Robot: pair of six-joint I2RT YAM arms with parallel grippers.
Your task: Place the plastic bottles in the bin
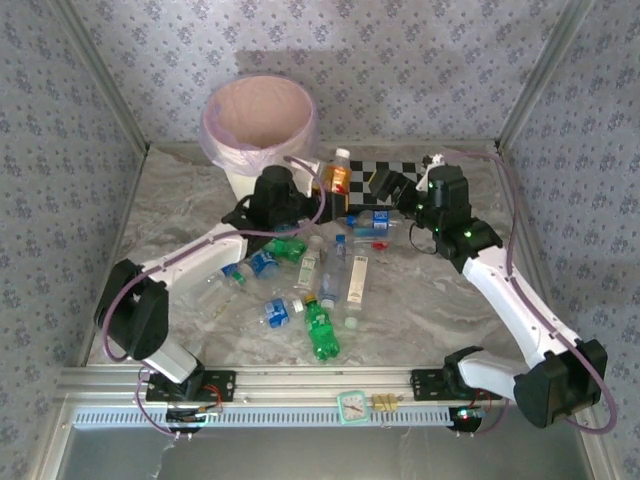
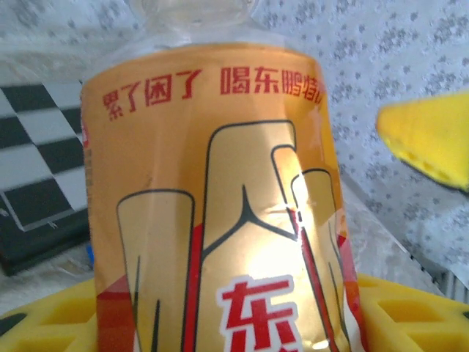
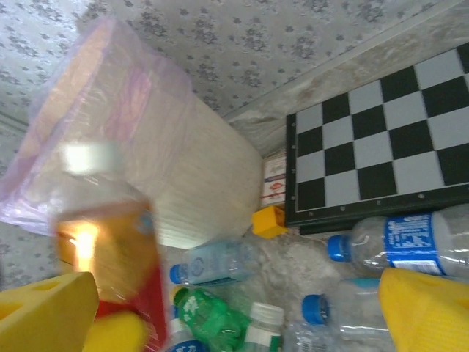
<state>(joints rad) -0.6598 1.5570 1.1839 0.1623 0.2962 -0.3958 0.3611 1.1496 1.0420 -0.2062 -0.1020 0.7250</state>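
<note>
The orange bottle (image 1: 338, 178) is still in my left gripper outside the bin. Next I will raise that gripper and swing it outward over the bin's opening (image 1: 260, 112) to release the bottle.
The orange bottle (image 1: 338, 178) with a red label and white cap is held up in the air just right of the bin (image 1: 260, 125), a cream bucket with a pink liner. My left gripper (image 1: 318, 190) is shut on it; in the left wrist view the bottle (image 2: 212, 205) sits between my yellow fingers (image 2: 44, 323). My right gripper (image 1: 388, 188) hangs open just right of that bottle (image 3: 110, 242), which is blurred beside its left finger (image 3: 44, 315). Several green and clear blue-labelled bottles (image 1: 321, 330) lie on the table between the arms.
A black-and-white checkerboard (image 1: 405, 170) lies at the back right, with a small yellow cube (image 3: 269, 220) and a red-white box (image 3: 273, 180) between it and the bin wall (image 3: 198, 169). A small clock (image 1: 352, 405) sits on the front rail.
</note>
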